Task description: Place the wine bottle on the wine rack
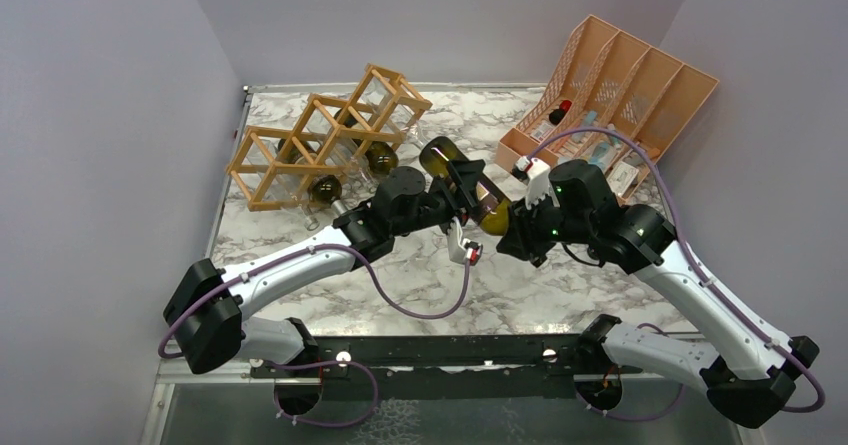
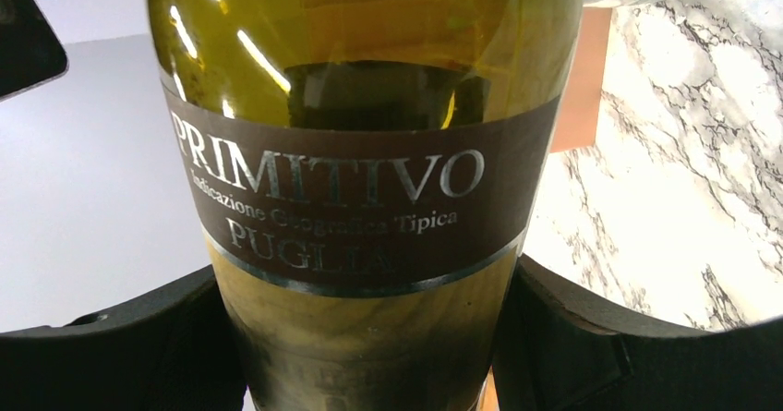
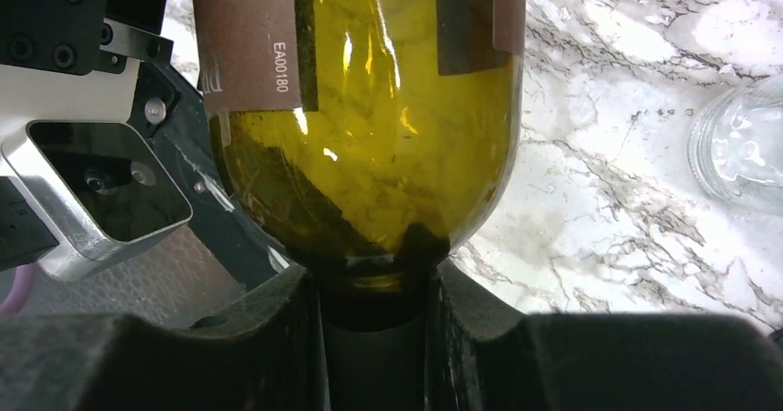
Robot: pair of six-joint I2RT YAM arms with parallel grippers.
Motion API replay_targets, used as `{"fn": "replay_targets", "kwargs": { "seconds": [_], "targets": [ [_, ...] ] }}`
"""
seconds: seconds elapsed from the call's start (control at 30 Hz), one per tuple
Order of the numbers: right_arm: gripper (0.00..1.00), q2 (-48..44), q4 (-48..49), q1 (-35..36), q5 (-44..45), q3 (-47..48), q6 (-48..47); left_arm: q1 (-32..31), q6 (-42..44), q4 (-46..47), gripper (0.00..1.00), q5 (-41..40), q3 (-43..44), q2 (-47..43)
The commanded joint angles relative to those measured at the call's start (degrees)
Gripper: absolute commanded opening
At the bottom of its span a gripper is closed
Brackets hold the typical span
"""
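Observation:
The rack's empty upper notch lies to the gripper's left in the top view, so next my right gripper should move outward toward the rack, lower and release the bottle.
The wine bottle, olive-green glass with a brown label, hangs tilted above the table's middle, base toward the rack. My left gripper is shut on its body; in the left wrist view the labelled body fills the gap between both fingers. My right gripper is shut on its neck; in the right wrist view the neck sits between the fingers and the shoulder bulges above. The wine rack, a light wooden lattice, stands at the back left, a short way from the bottle's base.
Two dark bottles lie in the rack's lower cells. A peach slotted file organizer with small bottles stands at the back right. A clear glass vessel lies on the marble at the right. Grey walls close three sides.

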Motion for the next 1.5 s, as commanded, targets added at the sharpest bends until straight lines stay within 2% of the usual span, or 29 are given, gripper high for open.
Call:
{"fn": "replay_targets", "kwargs": {
  "seconds": [0.0,0.07,0.1,0.13,0.17,0.37,0.57,0.67,0.83,0.9,0.97,1.03,1.13,1.2,1.47],
  "targets": [
    [0.01,0.0,4.2,-0.1,2.6,0.1,0.5,-0.5,-2.4,8.0,0.18,1.4,2.3,-1.9],
    [0.01,-0.3,5.1,-0.2,4.0,0.4,0.8,-0.5,-3.2,8.7,0.49,1.4,1.4,-2.3],
    [0.01,-0.6,5.4,-0.1,4.8,0.5,0.8,-0.5,-4.1,8.8,0.75,1.2,1.2,-2.4],
    [0.01,-0.8,5.9,-0.1,5.7,0.7,1.0,-0.4,-4.8,8.8,0.96,1.1,1.1,-2.5],
    [0.01,-1.1,6.4,-0.1,6.6,0.9,1.2,-0.5,-5.3,8.7,0.99,1.0,0.9,-2.6],
    [0.01,-2.6,8.9,-0.1,13.7,2.4,2.7,-0.5,-9.4,5.4,0.99,1.2,2.0,-3.3],
    [0.01,-3.6,10.8,-0.1,19.1,3.4,4.3,-0.5,-14.4,6.5,0.99,2.3,0.0,-6.1],
    [0.01,-3.8,13.1,-0.2,20.5,3.4,5.0,-0.5,-20.5,8.7,0.99,-0.3,-0.3,-7.9],
    [0.01,-2.7,16.8,-0.1,19.1,4.5,5.7,-0.4,-34.8,22.2,0.99,-10.8,-3.8,-12.5],
    [0.01,-1.9,18.7,-0.1,18.0,4.7,5.8,-0.5,-44.1,24.0,0.99,-19.8,-1.5,-12.6],
    [0.01,-0.7,20.8,-0.1,17.0,4.9,5.7,-0.4,-52.4,23.9,0.99,-33.4,2.3,-12.4],
    [0.01,1.1,22.7,-0.1,15.8,5.5,5.4,-0.5,-54.3,23.7,0.99,-41.0,4.4,-12.5],
    [0.01,3.7,25.6,-0.1,13.4,6.7,5.4,-0.3,-55.5,23.3,0.99,-43.6,4.9,-13.9],
    [0.01,5.6,27.6,-0.1,11.8,7.4,5.5,-0.3,-59.5,21.2,0.99,-46.1,6.4,-14.3],
    [0.01,14.1,32.1,-0.1,6.0,11.5,5.1,-0.2,-77.5,0.2,0.99,-52.0,16.4,-14.4]
  ]
}}
